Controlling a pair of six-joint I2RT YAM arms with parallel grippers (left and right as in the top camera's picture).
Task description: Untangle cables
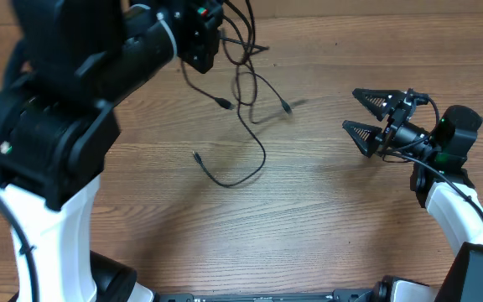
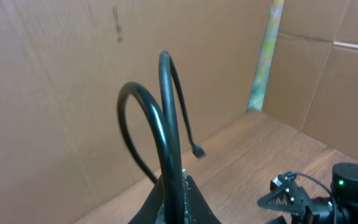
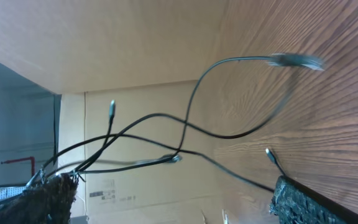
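Note:
The wood below my raised left gripper is clear, and plug ends hang spread apart there. The gripper should next tip its fingers down and lower to let go of the cables.
Several thin black cables (image 1: 243, 92) hang in a tangle from my left gripper (image 1: 201, 40), which is raised at the back of the table and shut on them. Their lower loop trails on the wood, with plug ends (image 1: 225, 103) spread apart. In the left wrist view the left gripper (image 2: 176, 186) pinches cable loops (image 2: 166, 118) that arch upward. My right gripper (image 1: 350, 110) stands open to the right of the tangle, apart from it. Seen from the right wrist, the cables (image 3: 185, 134) cross ahead of the open right gripper (image 3: 173, 205), none between its fingers.
The wooden table (image 1: 309, 218) carries only the cables. Cardboard walls (image 2: 55, 93) stand behind it. The left arm's bulky black body (image 1: 65, 101) covers the table's left part. The right arm's white forearm (image 1: 459, 210) is at the right edge.

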